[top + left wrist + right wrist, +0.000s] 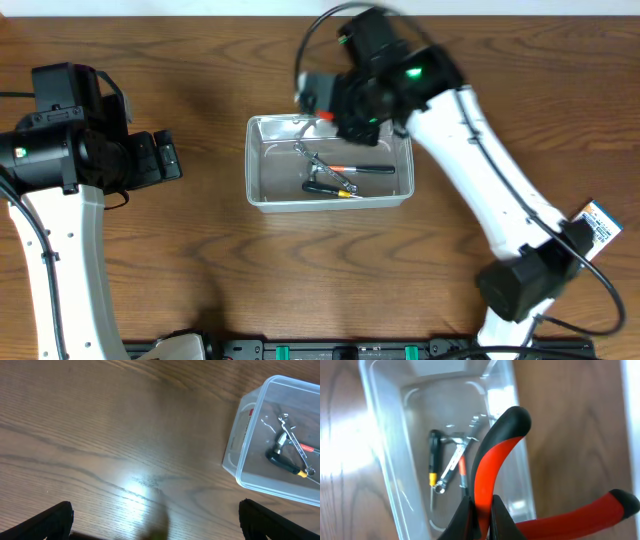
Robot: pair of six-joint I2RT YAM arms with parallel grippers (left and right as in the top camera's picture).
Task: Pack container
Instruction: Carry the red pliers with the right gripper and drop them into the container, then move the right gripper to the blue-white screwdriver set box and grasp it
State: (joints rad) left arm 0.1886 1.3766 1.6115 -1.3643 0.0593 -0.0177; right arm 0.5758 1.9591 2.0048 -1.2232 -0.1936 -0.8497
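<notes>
Next, the right gripper draws the pliers [492, 460] back, lowers them onto the wrench [454, 459] and releases, as the container's tools lie below it, back from the container's far edge.
The clear plastic container [258, 188] sits mid-table and holds a wrench [318, 160], a black-handled screwdriver [325, 188] and a red-handled tool [355, 168]. It also shows in the left wrist view [241, 467] and the right wrist view [380, 440]. My right gripper [328, 105] hovers over the container's far edge, shut on red-and-black pliers [492, 460] by one handle [483, 512]. My left gripper [155, 520] is open and empty above bare table, left of the container.
The wooden table [150, 270] runs all around the container. A blue-and-white packet [598, 222] lies on the table, partly hidden behind the right arm. A black rail [340, 350] lines the front edge.
</notes>
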